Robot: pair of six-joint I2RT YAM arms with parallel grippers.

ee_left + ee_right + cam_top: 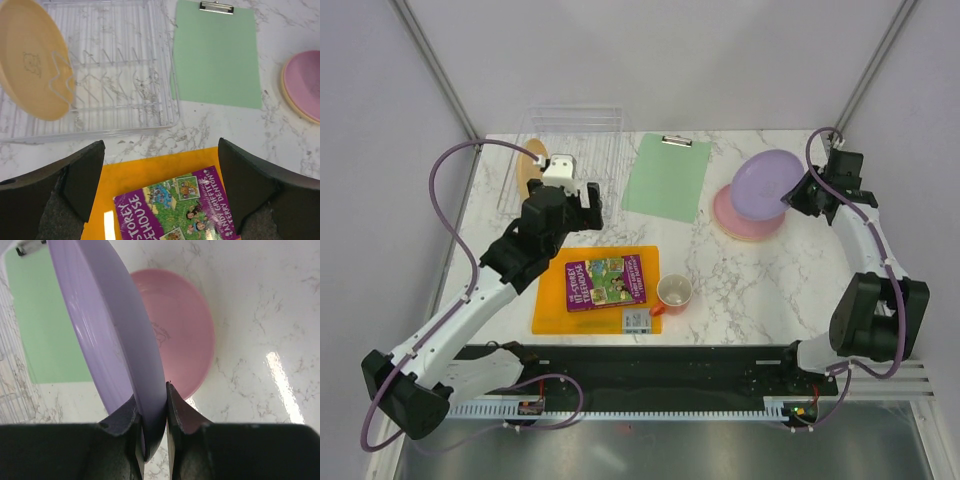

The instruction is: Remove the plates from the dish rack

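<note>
My right gripper goes down toward the pink plate's upper side next and lets go of the lilac plate's rim, as that plate is still held tilted above the stack.
The clear dish rack stands at the back left and also shows in the left wrist view. One yellow-orange plate stands on edge in its left slots. My left gripper is open and empty, just in front of the rack above the book. My right gripper is shut on the rim of the lilac plate, holding it tilted over the pink plate, which lies flat on another yellow-orange plate.
A green clipboard lies between the rack and the plate stack. An orange cutting board at the front holds a purple book and a small box. A small orange cup stands at its right edge.
</note>
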